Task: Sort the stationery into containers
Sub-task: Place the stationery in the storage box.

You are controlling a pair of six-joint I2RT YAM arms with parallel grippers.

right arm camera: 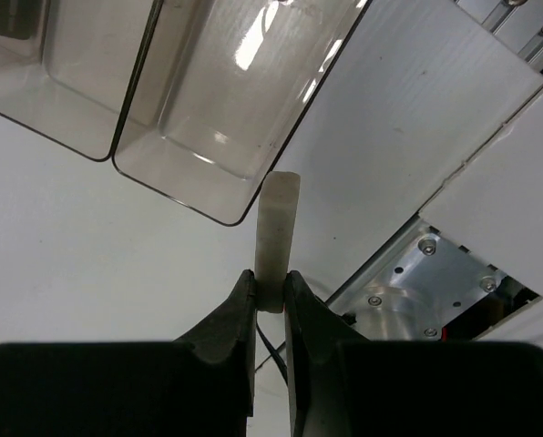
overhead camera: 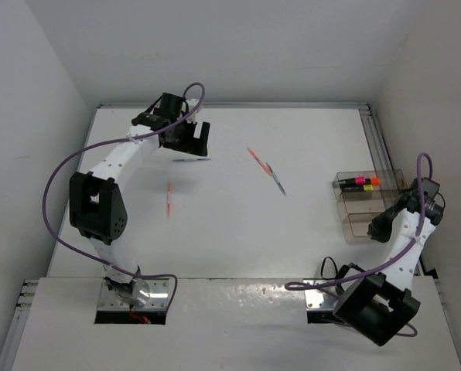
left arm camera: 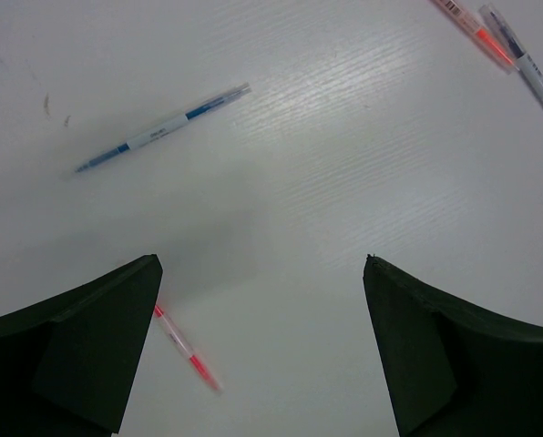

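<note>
The eraser block [right arm camera: 277, 232] is still hanging at the rim's corner, so I will move my right gripper outward over the open inside of the near clear container and let the block go.
My left gripper [overhead camera: 190, 141] is open and empty at the far left of the table. In the left wrist view it [left arm camera: 262, 266] hovers above a blue pen [left arm camera: 162, 130] and a red pen [left arm camera: 185, 349]. An orange pen [left arm camera: 476, 32] and a grey pen [left arm camera: 527, 66] lie further right. My right gripper [right arm camera: 270, 278] is shut on a pale tan eraser block [right arm camera: 277, 232], held just outside the corner of the near clear container [right arm camera: 221, 100]. The far container [overhead camera: 360, 185] holds pink and orange highlighters [overhead camera: 363, 182].
The blue pen [overhead camera: 192, 160], the red pen [overhead camera: 169, 199], the orange pen [overhead camera: 254, 157] and the grey pen [overhead camera: 276, 178] lie on the white table. A metal rail [overhead camera: 377, 147] runs along the right edge. White walls enclose the table.
</note>
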